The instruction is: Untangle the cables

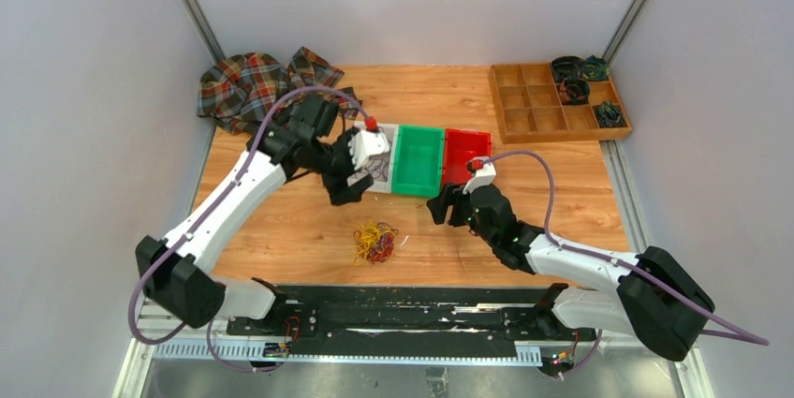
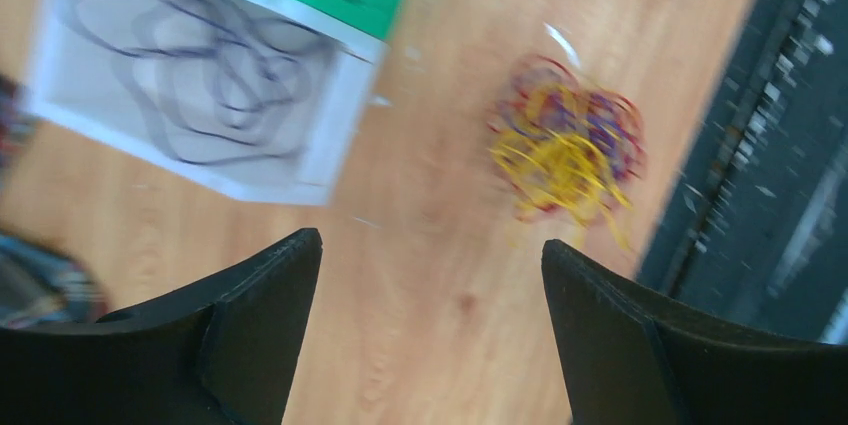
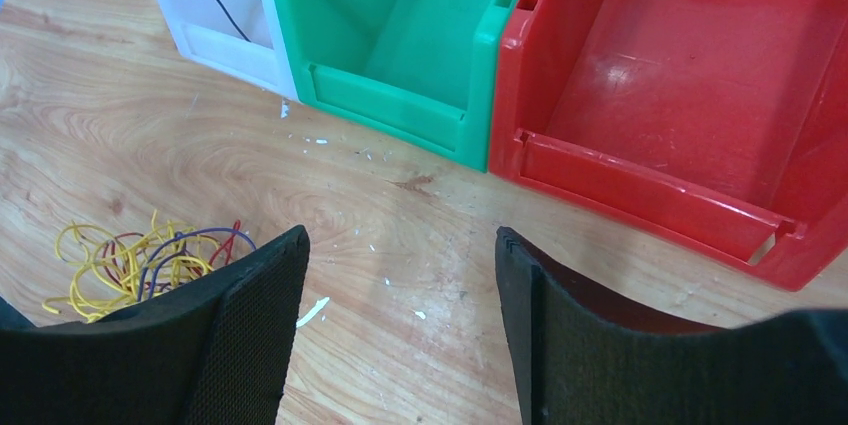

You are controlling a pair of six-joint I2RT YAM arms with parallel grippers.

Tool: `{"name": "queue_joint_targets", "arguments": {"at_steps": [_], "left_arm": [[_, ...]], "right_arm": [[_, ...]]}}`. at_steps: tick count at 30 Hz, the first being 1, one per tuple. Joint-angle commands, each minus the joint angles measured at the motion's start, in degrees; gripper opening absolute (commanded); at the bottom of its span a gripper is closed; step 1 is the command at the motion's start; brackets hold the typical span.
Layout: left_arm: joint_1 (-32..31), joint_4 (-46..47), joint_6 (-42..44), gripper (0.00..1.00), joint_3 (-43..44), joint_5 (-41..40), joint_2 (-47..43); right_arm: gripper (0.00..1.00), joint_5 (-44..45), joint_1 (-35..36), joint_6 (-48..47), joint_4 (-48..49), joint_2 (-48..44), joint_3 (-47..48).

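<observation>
A piece of yellow cable lies at the tangle's nearest edge, and I need to lower my left gripper back onto it.
A fist-sized tangle of yellow, dark red and purple cables (image 1: 374, 242) lies on the wooden table near the front edge. It also shows blurred in the left wrist view (image 2: 567, 151) and at the lower left of the right wrist view (image 3: 140, 263). A loose purple cable (image 2: 205, 65) lies in the white bin (image 1: 377, 176). My left gripper (image 1: 343, 190) is open and empty, above the table just in front of the white bin. My right gripper (image 1: 448, 207) is open and empty, to the right of the tangle, in front of the green bin (image 1: 418, 161) and red bin (image 1: 465, 156).
A plaid cloth (image 1: 253, 84) lies at the back left. A wooden divided tray (image 1: 552, 101) with dark coiled items stands at the back right. A black rail (image 1: 403, 309) runs along the table's front edge.
</observation>
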Motion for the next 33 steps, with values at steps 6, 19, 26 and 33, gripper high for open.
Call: {"name": "queue_joint_targets", "arguments": {"at_steps": [6, 19, 26, 33], "left_arm": [[-2.77, -4.94, 8.07, 0.81, -15.52, 7.97, -5.85], [-3.75, 10.3, 8.36, 0.66, -22.45, 3.98, -0.02], [-3.85, 16.87, 9.24, 0.29, -25.84, -0.03, -0.39], [-3.83, 6.75, 6.7, 0.02, -18.34, 0.71, -3.78]], "right_arm": [[0.69, -1.43, -1.45, -0.14, -4.17, 1.35, 3.45], [0.63, -1.36, -1.33, -0.07, -5.41, 2.8, 4.77], [0.63, -1.26, -1.32, -0.05, -5.32, 2.78, 4.56], [0.63, -1.18, -1.37, -0.05, -4.89, 2.13, 4.14]]}}
